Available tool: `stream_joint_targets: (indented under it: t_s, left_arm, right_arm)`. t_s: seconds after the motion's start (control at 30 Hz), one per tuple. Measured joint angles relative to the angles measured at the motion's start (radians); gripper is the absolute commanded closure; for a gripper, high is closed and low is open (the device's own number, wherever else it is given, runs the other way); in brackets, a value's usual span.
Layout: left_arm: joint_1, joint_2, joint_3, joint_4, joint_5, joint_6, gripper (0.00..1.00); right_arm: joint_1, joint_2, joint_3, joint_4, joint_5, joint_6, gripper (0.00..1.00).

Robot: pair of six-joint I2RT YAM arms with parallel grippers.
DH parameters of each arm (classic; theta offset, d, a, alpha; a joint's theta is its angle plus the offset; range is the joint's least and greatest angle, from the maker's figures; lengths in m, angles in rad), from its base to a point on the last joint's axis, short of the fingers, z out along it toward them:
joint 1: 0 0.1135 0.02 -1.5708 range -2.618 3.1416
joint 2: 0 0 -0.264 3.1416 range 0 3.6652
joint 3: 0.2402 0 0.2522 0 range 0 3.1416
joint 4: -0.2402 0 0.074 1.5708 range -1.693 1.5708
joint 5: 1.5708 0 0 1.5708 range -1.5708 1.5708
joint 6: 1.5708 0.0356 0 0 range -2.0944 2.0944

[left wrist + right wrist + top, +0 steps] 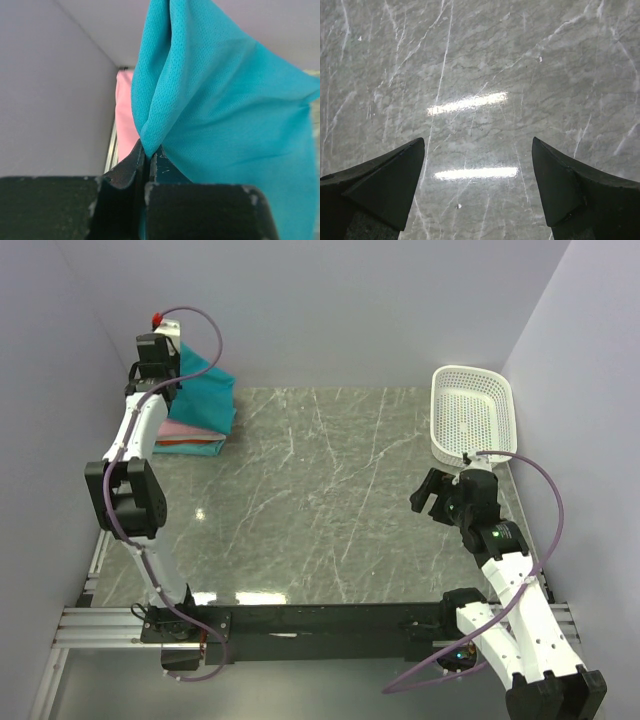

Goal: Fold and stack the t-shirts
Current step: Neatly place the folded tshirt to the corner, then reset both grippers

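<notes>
Next, my left gripper lowers the teal-blue t-shirt's fold toward the folded pink t-shirt's edge by the wall [124, 112] and releases it. The pink t-shirt lies below, that edge still bare.
My left gripper [172, 338] is raised at the far left corner and is shut on a fold of the teal-blue t-shirt [205, 388], which hangs from it down onto a stack. In the left wrist view the teal-blue t-shirt [225, 100] is pinched between the closed fingers of the left gripper [147, 150]. Under it lie a folded pink t-shirt [185, 430], an orange-red t-shirt and an aqua t-shirt. The pink t-shirt [125, 115] also shows in the left wrist view. My right gripper [428, 495] is open and empty above bare table; the right wrist view shows the right gripper [478, 150] over marble.
A white plastic lattice basket [472, 412] stands at the far right, just beyond my right arm. The grey marble tabletop [330, 500] lies between the arms. Lilac walls close in the left, back and right sides.
</notes>
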State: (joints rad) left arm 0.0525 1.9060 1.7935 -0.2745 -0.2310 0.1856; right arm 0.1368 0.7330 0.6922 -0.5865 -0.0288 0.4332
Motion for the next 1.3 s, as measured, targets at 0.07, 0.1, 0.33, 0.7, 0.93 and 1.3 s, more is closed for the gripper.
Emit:
stream_joint_targets:
  t_s: [0.07,0.1,0.33,0.7,0.93,1.3]
  left_arm:
    - [0.026,0.038,0.008,0.0,0.01,0.0,0.99]
    - [0.039,0.059,0.014,-0.001,0.011,0.0,1.0]
    - [0.092,0.221,0.137,-0.031,0.024,0.0,0.99]
    - [0.136,0.269,0.159,-0.045,0.024,0.01,0.44]
    - [0.18,0.269,0.163,-0.061,0.019,-0.04,0.01]
    - [0.216,0.067,0.212,-0.217,0.182,-0.476,0.0]
  right_arm:
    - [0.0,0.0,0.0,-0.002,0.011,0.0,0.07]
    - [0.0,0.0,0.0,-0.002,0.017,0.002,0.07]
    - [0.0,0.011,0.001,-0.021,0.078,0.012,0.07]
    - [0.0,0.045,0.002,-0.05,0.15,0.022,0.07]
    - [0.0,0.063,0.002,-0.05,0.148,0.023,0.07]
    - [0.0,0.052,0.002,-0.048,0.124,0.034,0.05]
